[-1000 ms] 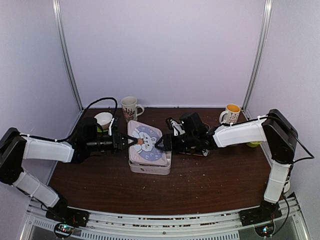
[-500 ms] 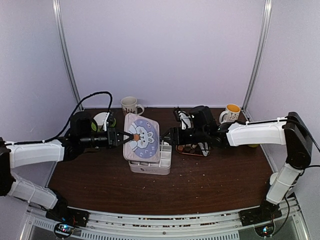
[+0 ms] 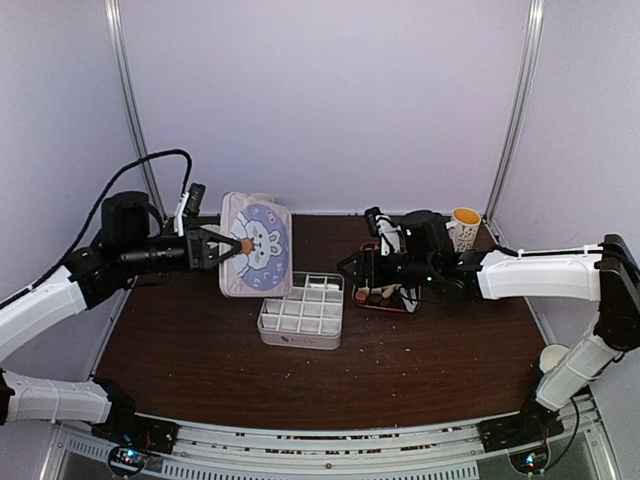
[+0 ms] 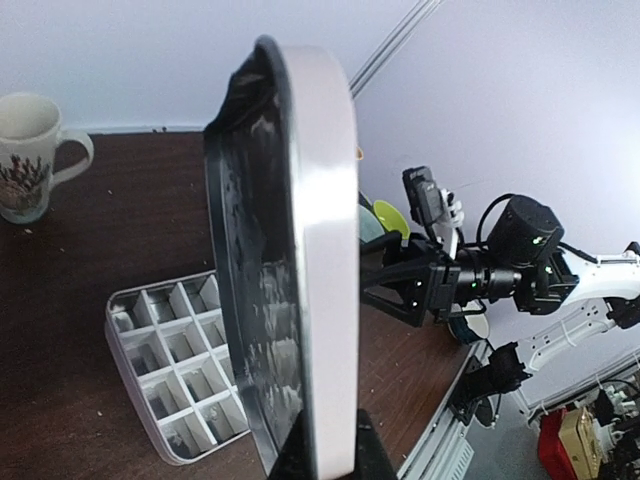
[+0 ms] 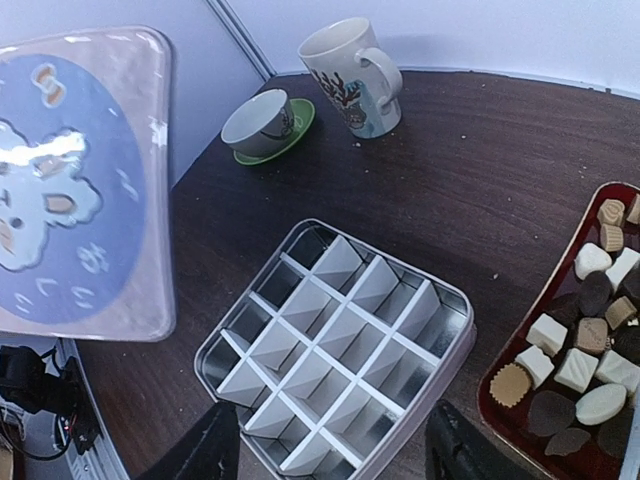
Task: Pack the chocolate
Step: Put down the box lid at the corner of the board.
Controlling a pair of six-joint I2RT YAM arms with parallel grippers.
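The lid is upright, and the bare tabletop (image 3: 212, 318) beside the empty tin is below. My left gripper should next go down, tilt the lid flat onto that tabletop and let go of it clear of the cells.
The chocolate (image 5: 590, 340) is several small dark, tan and cream pieces in a red tray (image 5: 497, 402), also in the top view (image 3: 385, 297), right of the open tin. The tin (image 3: 302, 310) is a white box with an empty grid of cells (image 5: 340, 350). My left gripper (image 3: 240, 245) is shut on the tin's lid (image 3: 256, 245), a white lid with a blue rabbit picture, and holds it upright above the tin's left rear. The left wrist view shows the lid edge-on (image 4: 300, 250). My right gripper (image 3: 350, 268) is open and empty, above the tin's right side.
A mug with a yellow inside (image 3: 463, 225) stands at the back right. A patterned white mug (image 5: 350, 75) and a cup on a green saucer (image 5: 260, 125) stand at the back left. Crumbs dot the brown table (image 3: 420, 360).
My left gripper has lifted the lid off the tin, up and to the left, and tipped it upright. My right gripper has left the lid's edge and drawn back to the right.
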